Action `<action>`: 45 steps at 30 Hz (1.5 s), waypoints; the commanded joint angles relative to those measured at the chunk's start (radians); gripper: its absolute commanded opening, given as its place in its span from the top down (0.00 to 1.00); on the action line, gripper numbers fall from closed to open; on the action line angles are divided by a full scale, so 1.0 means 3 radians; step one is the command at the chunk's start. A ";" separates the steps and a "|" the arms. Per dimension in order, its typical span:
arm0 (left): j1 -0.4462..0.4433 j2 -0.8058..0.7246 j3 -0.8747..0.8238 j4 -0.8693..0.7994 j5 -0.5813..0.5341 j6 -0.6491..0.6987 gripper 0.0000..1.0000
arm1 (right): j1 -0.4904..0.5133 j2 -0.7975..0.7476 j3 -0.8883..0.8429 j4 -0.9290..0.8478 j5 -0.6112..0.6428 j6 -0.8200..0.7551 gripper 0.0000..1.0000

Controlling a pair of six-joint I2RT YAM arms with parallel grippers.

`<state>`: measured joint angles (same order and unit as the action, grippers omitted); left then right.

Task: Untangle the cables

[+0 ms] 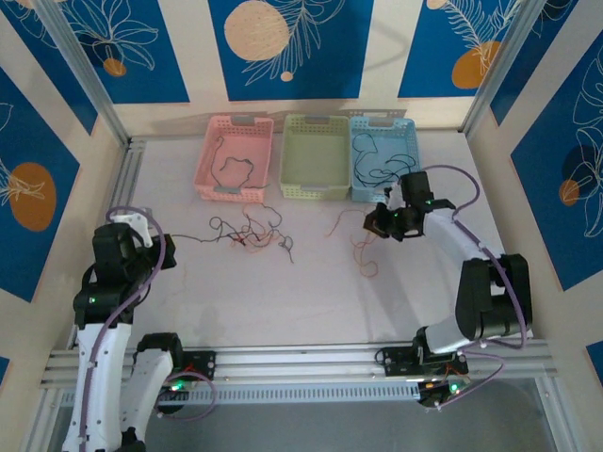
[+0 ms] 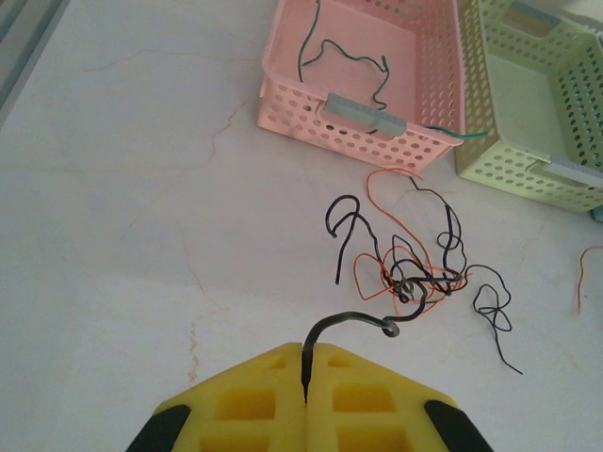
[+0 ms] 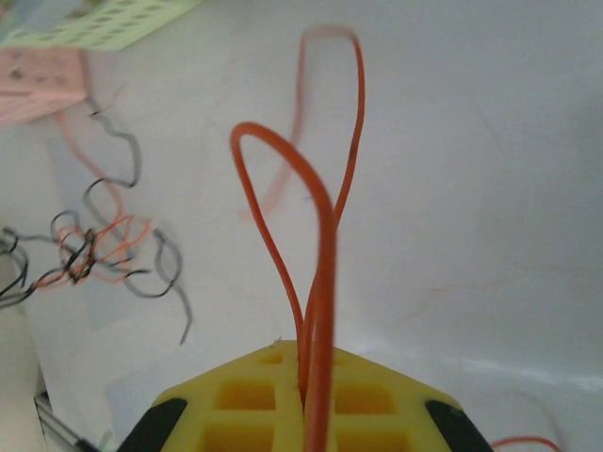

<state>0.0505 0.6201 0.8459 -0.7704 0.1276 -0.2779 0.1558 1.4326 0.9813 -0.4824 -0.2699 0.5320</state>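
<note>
Next, my right gripper carries the looped orange cable outward and over the empty green basket (image 1: 316, 158) and releases it there. The cable already hangs apart from the clump.
A clump of black and orange cables (image 1: 252, 235) lies on the white table in front of the pink basket. One black strand (image 2: 350, 319) runs from the clump (image 2: 415, 278) into my left gripper (image 2: 306, 350), which is shut on its end. The left gripper (image 1: 158, 237) sits to the left of the clump. My right gripper (image 1: 379, 224) hovers in front of the blue basket, shut on a looped orange cable (image 3: 325, 235). That orange cable (image 1: 362, 252) trails down onto the table, apart from the clump (image 3: 85, 250).
Three baskets stand in a row at the back: pink (image 1: 232, 193) with a dark cable (image 1: 231, 169) inside, green (image 1: 316, 193), and blue (image 1: 372, 195) with a black cable (image 1: 369, 171). An aluminium rail (image 1: 301, 356) runs along the near edge.
</note>
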 commanded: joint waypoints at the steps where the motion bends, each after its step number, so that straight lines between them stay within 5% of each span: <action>1: 0.0036 0.0007 0.0026 0.0038 0.0094 0.0051 1.00 | 0.0146 -0.0263 0.0315 0.0034 -0.0072 -0.0024 1.00; 10: 0.0036 0.0014 0.0018 0.0055 0.0137 0.0051 1.00 | 0.0319 0.0054 0.1176 0.0153 0.0015 -0.0010 1.00; 26: 0.0034 0.0066 0.0008 0.0073 0.0216 0.0055 1.00 | 0.0335 0.2639 0.4181 -0.0450 0.0519 0.0351 1.00; 28: 0.0036 0.0065 0.0008 0.0073 0.0219 0.0056 1.00 | 0.0339 0.2984 0.4642 -0.0675 0.0544 0.0371 0.95; 33: 0.0031 0.0087 0.0008 0.0073 0.0234 0.0055 1.00 | 0.0360 0.3483 0.5243 -0.0936 0.0513 0.0382 0.62; 40: 0.0034 0.0092 0.0003 0.0083 0.0249 0.0057 1.00 | 0.0374 0.3127 0.4887 -0.1063 0.0609 0.0176 0.52; 45: 0.0029 0.0112 -0.0003 0.0097 0.0319 0.0056 1.00 | 0.0489 0.2164 0.3640 -0.0600 0.0528 -0.0018 0.54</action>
<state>0.0505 0.6498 0.8459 -0.7631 0.1860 -0.2779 0.2695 2.2829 2.1983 -0.7219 -0.0925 0.5816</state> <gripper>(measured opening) 0.068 0.465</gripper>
